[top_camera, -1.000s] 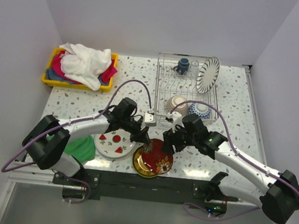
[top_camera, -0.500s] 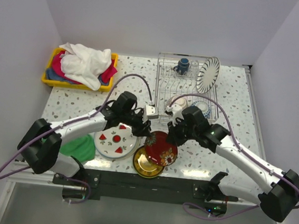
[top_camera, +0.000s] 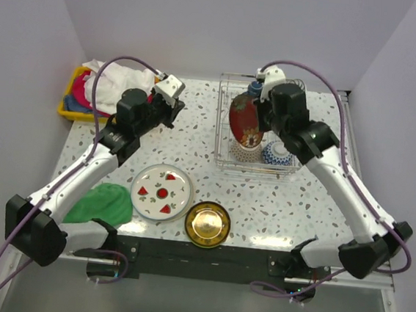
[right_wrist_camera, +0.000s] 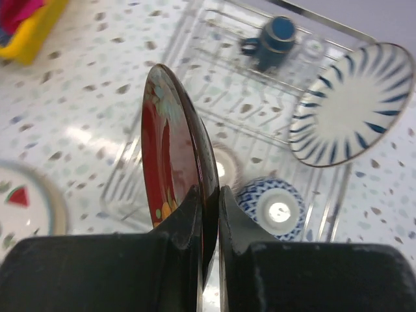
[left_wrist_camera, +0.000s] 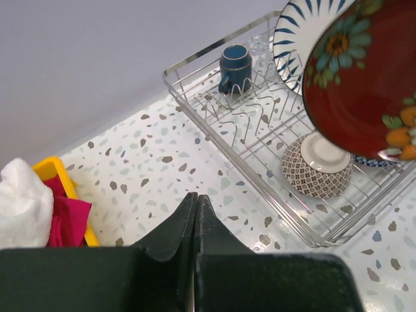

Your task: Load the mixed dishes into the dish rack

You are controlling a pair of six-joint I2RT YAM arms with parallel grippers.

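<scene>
I should next move my right gripper outward toward the striped plate (right_wrist_camera: pixel 351 107), then down to release, because the slot (right_wrist_camera: pixel 283 112) beside that plate is below the gripper and further outward.
My right gripper (top_camera: pixel 258 119) (right_wrist_camera: pixel 209 195) is shut on the rim of the red floral plate (top_camera: pixel 244 120) (right_wrist_camera: pixel 170 149). It holds the plate on edge above the left part of the dish rack (top_camera: pixel 258 170) (left_wrist_camera: pixel 227 153). The plate also shows in the left wrist view (left_wrist_camera: pixel 364 71). In the rack stand the striped plate (top_camera: pixel 290 103) (right_wrist_camera: pixel 351 107), the dark blue mug (left_wrist_camera: pixel 234 65) (right_wrist_camera: pixel 276 36) and the clear glass (left_wrist_camera: pixel 259 44). The brown-white bowl (left_wrist_camera: pixel 318 166) and the blue-white bowl (top_camera: pixel 277 154) (right_wrist_camera: pixel 276 205) lie upside down. My left gripper (top_camera: pixel 170 107) (left_wrist_camera: pixel 195 198) is shut and empty, above the table left of the rack.
A white plate with red fruit (top_camera: pixel 162 192) and a gold plate (top_camera: pixel 208 224) lie near the front edge. A green cloth (top_camera: pixel 104 203) lies at the front left. A yellow bin (top_camera: pixel 72 97) (left_wrist_camera: pixel 49 169) of cloths stands at the back left.
My right gripper has lifted the red floral plate off the gold plate and carried it back over the rack, turning it on edge. My left gripper has drawn away to the back left.
</scene>
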